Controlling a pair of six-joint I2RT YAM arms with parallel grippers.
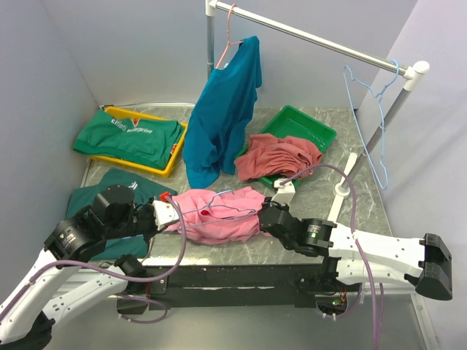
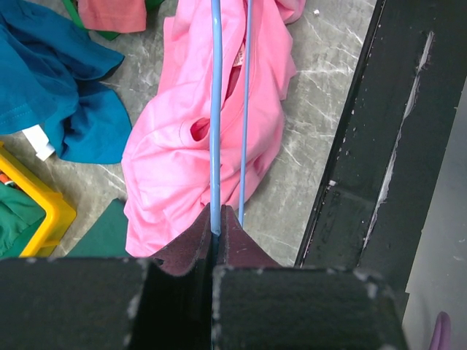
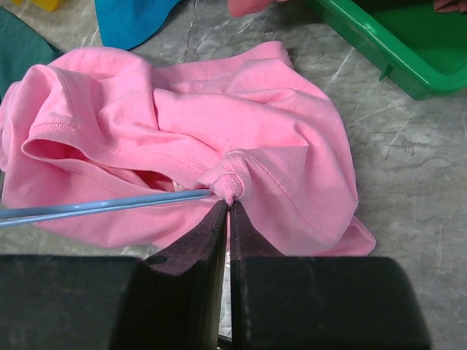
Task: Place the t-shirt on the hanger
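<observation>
Most of the hanger's wire is still outside the collar, so my left gripper will next slide over the t-shirt toward the pinched collar fold (image 1: 257,211) and then release the hanger.
The bright pink t-shirt (image 1: 219,219) lies crumpled on the marble table near the front edge, between my two grippers. My left gripper (image 1: 174,213) is at its left end, shut on the light-blue wire hanger (image 2: 215,109). Two of the hanger's wires run out over the t-shirt (image 2: 175,168) from the left gripper (image 2: 216,219). My right gripper (image 3: 229,203) is at the t-shirt's right side, its tips pinched on a fold of the ribbed collar of the t-shirt (image 3: 277,124). The hanger (image 3: 109,205) ends right at that fold, seemingly tucked into the collar opening.
A teal-blue shirt (image 1: 222,109) hangs from a pink hanger (image 1: 228,40) on the rail (image 1: 314,36), and a spare light-blue hanger (image 1: 372,95) hangs at its right end. A green tray (image 1: 314,124) holds a rose-red garment (image 1: 277,157). A yellow tray (image 1: 171,164) holds a green shirt.
</observation>
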